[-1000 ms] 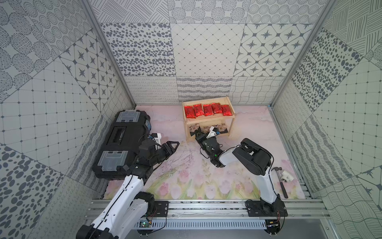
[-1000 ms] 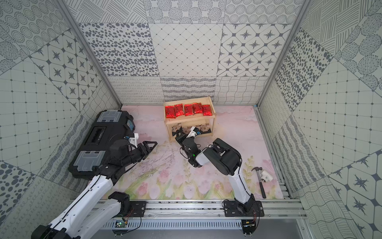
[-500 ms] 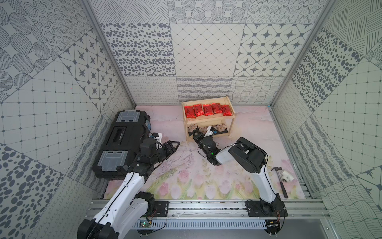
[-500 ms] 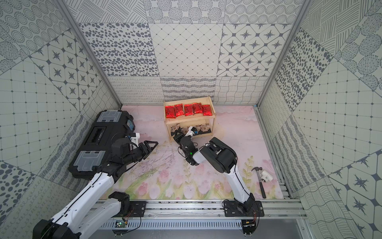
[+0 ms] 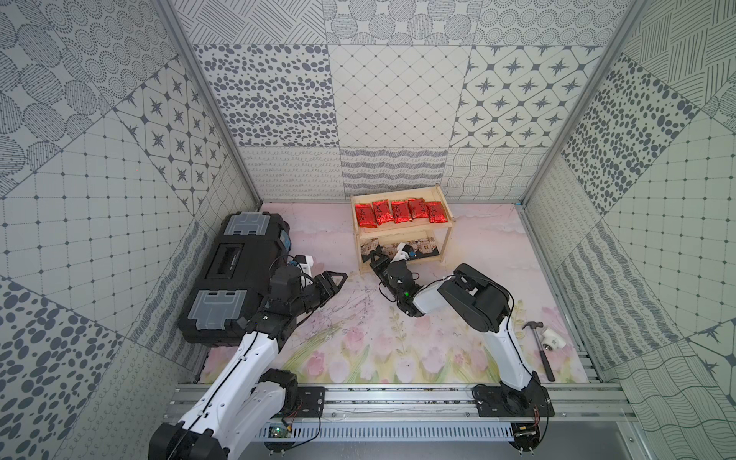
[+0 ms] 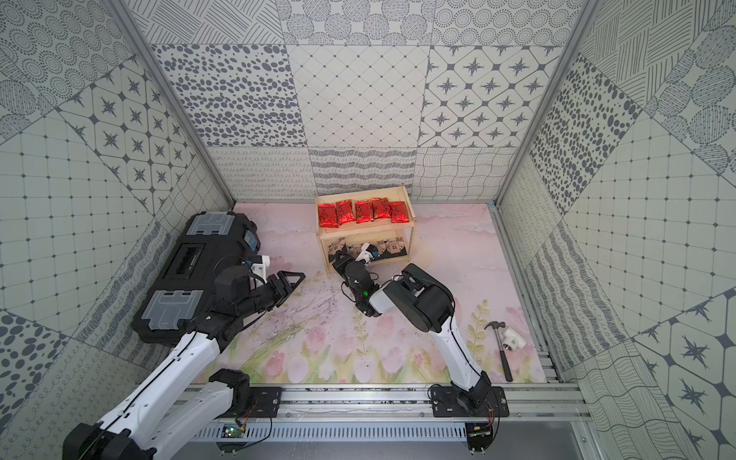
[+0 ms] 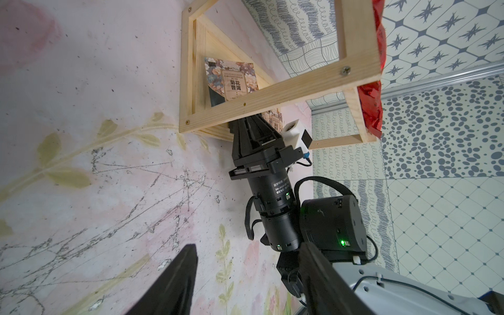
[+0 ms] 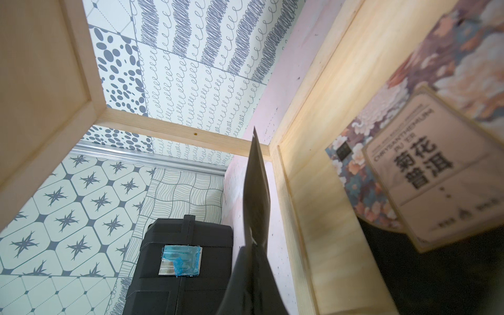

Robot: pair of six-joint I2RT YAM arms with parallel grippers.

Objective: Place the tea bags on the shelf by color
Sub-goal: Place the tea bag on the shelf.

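I will next move my right gripper down to the bare end of the shelf's lower level (image 8: 321, 223). I will release the black tea bag there, next to the other black floral one.
The pale wooden shelf (image 5: 403, 229) (image 6: 368, 233) stands at the back of the mat. Several red tea bags (image 5: 400, 211) (image 6: 360, 211) lie in a row on its top tier. Black floral tea bags (image 5: 425, 247) (image 7: 231, 79) (image 8: 436, 163) lie on the lower tier. My right gripper (image 5: 376, 255) (image 6: 341, 255) (image 8: 252, 251) reaches into the left end of the lower tier. It is shut on a thin black tea bag (image 8: 256, 191), seen edge-on. My left gripper (image 5: 332, 278) (image 6: 292, 278) (image 7: 248, 245) hangs open over the mat with nothing between its fingers (image 7: 185, 270).
A large black toolbox (image 5: 235, 275) (image 6: 191, 271) (image 8: 185, 259) lies along the left wall, close behind my left arm. A hammer (image 5: 541, 350) (image 6: 500, 346) and a small white block (image 5: 552, 339) lie at the front right. Patterned walls enclose the mat.
My right gripper has pushed forward and leftward into the shelf's lower tier with the black tea bag. The left arm has hardly moved.
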